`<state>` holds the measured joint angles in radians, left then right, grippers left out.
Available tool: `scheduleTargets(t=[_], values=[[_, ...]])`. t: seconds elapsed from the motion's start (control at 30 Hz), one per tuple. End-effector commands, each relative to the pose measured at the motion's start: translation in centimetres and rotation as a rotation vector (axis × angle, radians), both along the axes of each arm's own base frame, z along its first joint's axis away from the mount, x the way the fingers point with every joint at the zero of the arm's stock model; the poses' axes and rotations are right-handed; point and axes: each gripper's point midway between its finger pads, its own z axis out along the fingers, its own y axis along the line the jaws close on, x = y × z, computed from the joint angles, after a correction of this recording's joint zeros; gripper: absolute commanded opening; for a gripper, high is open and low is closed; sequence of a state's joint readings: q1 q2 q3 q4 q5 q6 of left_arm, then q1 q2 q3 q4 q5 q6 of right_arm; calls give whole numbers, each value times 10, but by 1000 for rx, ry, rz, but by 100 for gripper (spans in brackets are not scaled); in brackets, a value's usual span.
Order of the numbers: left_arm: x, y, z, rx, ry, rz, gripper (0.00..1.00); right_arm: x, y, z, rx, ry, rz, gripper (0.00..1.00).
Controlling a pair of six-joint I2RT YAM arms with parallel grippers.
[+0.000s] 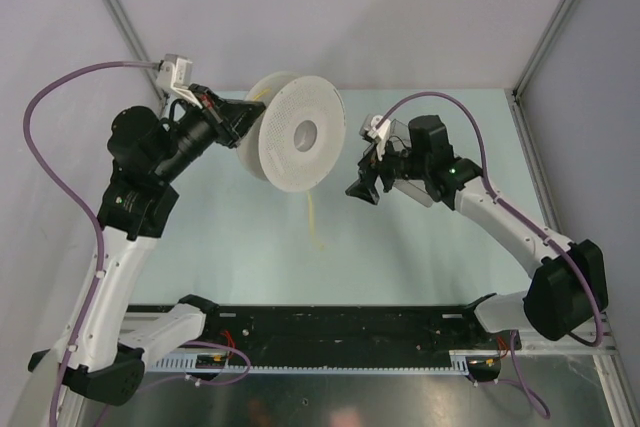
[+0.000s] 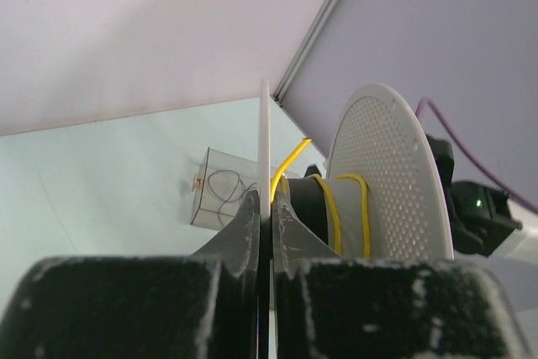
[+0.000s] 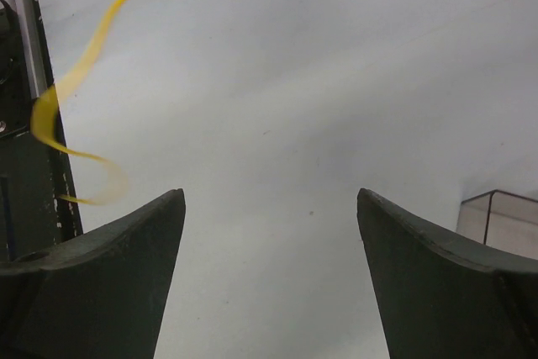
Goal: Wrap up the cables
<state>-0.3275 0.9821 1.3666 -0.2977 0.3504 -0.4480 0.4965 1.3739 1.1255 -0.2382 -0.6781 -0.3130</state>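
My right gripper will move toward the spool and a little outward next, so that it can close above the yellow cable's loose end (image 1: 313, 227) (image 3: 60, 95).
A white perforated spool (image 1: 300, 132) hangs in the air at the back of the table, its round face turned toward the camera. My left gripper (image 1: 245, 117) is shut on its far flange. In the left wrist view that thin flange (image 2: 264, 140) stands edge-on between the fingers of the left gripper (image 2: 269, 199). Turns of the yellow cable (image 2: 336, 208) lie round the dark hub. A loose end of the cable (image 1: 314, 215) swings in the air below the spool. My right gripper (image 1: 358, 185) is open just right of the spool. In its own view the right gripper (image 3: 269, 195) holds nothing, and the cable (image 3: 80, 73) curls to its left.
A small clear box (image 2: 220, 191) (image 3: 504, 220) holding a thin dark wire stands on the table right of the spool, behind the right gripper; it also shows at the right edge of the right wrist view. A black rail (image 1: 330, 332) runs along the near edge between the arm bases.
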Motion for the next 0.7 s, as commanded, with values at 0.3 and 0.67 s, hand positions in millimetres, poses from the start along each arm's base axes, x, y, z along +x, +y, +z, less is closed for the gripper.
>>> scheduleTargets(t=[0.3,0.67], values=[[7,0,73,-186,-115,-3,0,37,-4,22,90,-197,-72,94],[13,-1,94,-180,-189,-18,0,42,20,-9,74,-175,3,82]])
